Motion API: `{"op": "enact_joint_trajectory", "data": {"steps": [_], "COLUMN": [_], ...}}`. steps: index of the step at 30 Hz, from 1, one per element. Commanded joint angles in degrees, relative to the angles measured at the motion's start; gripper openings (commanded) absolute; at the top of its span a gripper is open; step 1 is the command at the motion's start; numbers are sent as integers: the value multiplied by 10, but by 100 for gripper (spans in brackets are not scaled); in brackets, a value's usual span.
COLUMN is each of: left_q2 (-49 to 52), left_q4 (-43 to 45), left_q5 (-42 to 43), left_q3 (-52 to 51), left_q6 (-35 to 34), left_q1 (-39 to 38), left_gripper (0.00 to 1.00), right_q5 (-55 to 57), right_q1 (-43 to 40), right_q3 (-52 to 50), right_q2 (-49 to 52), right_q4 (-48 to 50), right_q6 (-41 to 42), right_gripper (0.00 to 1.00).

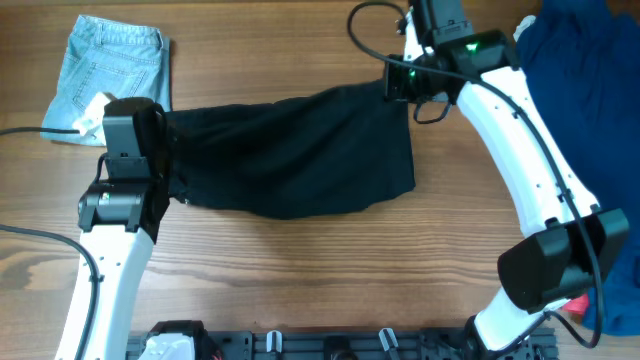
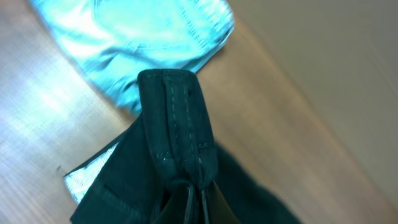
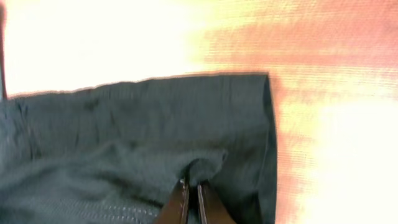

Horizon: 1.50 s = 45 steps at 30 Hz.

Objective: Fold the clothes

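Note:
My left gripper moves down and outward toward the bare wood [image 1: 186, 95] [image 2: 217, 84] beside the denim shorts next and releases, because the pinched end stands raised above the table.
The black shorts [image 1: 300, 150] lie stretched across the middle of the wooden table, held at both ends. My left gripper [image 1: 165, 140] is shut on the shorts' left end; in the left wrist view a stitched fold of black cloth [image 2: 177, 124] rises from the closed fingers [image 2: 196, 199], with a pale lining patch [image 2: 87, 177] showing. My right gripper [image 1: 398, 82] is shut on the upper right corner; in the right wrist view its fingers [image 3: 191, 186] pinch a bunch of the black cloth [image 3: 143, 130].
Light-blue denim shorts [image 1: 108, 72] lie folded at the back left, also in the left wrist view [image 2: 149, 37]. A dark blue garment [image 1: 580, 90] lies at the right edge. Cables run near the right arm and the left edge.

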Motion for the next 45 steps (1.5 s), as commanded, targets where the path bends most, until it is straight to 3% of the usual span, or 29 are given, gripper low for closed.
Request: {"op": "enact_joint_trajectory", "data": {"steps": [1, 13, 17, 18, 20, 22, 23, 24, 26, 30, 32, 35, 40, 42, 43, 45], "left_q2": [13, 170, 222, 231, 238, 238, 236, 231, 210, 145, 110, 85, 119, 132, 134, 133], "left_q4": [43, 143, 183, 189, 196, 209, 216, 215, 193, 100, 35, -44, -71, -75, -75, -76], "left_q5": [-12, -12, -13, -15, -19, -19, -19, -19, -19, -11, 13, 27, 27, 27, 27, 27], "left_q3": [4, 4, 4, 4, 4, 4, 4, 5, 5, 5, 5, 5, 5, 5, 5, 5], "left_q6": [12, 12, 12, 13, 21, 83, 115, 145, 176, 177, 177, 177, 194, 194, 192, 190], "left_q1": [-2, -2, -2, -2, -2, -2, -2, -2, -2, -2, -2, -2, 0, 0, 0, 3], "left_gripper": [4, 5, 13, 25, 60, 91, 100, 100, 100, 100, 100, 100, 99, 98, 97, 96], "right_q5": [19, -1, 1, 1, -3, -6, -6, -7, -9, -45, -51, -55, -137, -177, -183, -182], "right_q1": [-18, -23, -30, -33, -41, -50, -54, -59, -66, -68, -68, -68, -66, -62, -59, -51], "right_q3": [-6, -6, -6, -6, -2, 11, 16, 21, 28, 29, 28, 8, -6, -6, -6, -6], "right_q2": [22, 167, 194, 194, 193, 193, 191, 189, 181, 161, 160, 162, 162, 162, 162, 162], "right_q4": [32, 100, 142, 151, 160, 150, 143, 131, 102, 51, 15, 1, 3, 13, 18, 24], "right_q6": [-2, -28, -28, -28, -30, -31, -37, -45, -47, -80, -92, -105, -141, -157, -162, -165], "right_gripper": [4, 4, 5, 8, 20, 51, 59, 68, 72, 82, 94, 95, 92, 82, 70, 34]}}
